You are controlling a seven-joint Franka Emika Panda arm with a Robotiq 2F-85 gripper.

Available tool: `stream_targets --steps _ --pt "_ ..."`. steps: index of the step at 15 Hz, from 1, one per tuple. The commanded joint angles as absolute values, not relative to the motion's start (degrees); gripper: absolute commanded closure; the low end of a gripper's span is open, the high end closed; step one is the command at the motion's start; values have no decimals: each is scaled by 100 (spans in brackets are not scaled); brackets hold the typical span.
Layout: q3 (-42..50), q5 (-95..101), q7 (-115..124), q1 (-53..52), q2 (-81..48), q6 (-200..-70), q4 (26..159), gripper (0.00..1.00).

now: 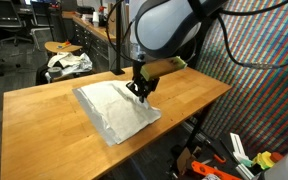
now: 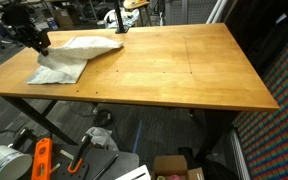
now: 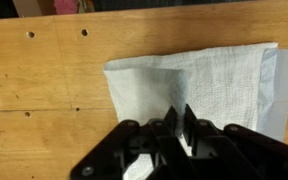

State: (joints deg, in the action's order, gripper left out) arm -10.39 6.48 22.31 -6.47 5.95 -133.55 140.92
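Note:
My gripper holds the fold of the towel and will next go down toward the right in the wrist view to release it over the towel's flat layer, since this is below it on that side.
A white towel lies partly folded on the wooden table, near its edge in both exterior views. My gripper is raised above the table and its black fingers are shut on a pinched ridge of the cloth. In the wrist view the fingers are close together with towel bunched between them. The other exterior view shows the gripper at the towel's far left end.
The table top stretches wide away from the towel and has small holes. A stool with a bundle stands behind the table. Orange tools and boxes lie beside the table.

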Motion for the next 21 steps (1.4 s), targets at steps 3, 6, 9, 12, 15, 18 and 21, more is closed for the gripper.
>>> stream_targets --steps 3,6,9,12,15,18,21 --pt "-1243 655 2637 -859 554 -13672 14167 97" --pt "-1299 671 2737 -923 450 -13815 14162 97" --pt "-1309 705 2869 -955 272 -14321 14175 97" --pt "-1294 825 3038 -977 41 -14518 14105 96" --pt "-1258 863 3041 -1021 -125 -14329 14040 66" --pt "-1272 492 2695 -1080 -136 -14241 14077 45" --pt "-1344 -583 1689 -1136 29 -14056 14112 22"
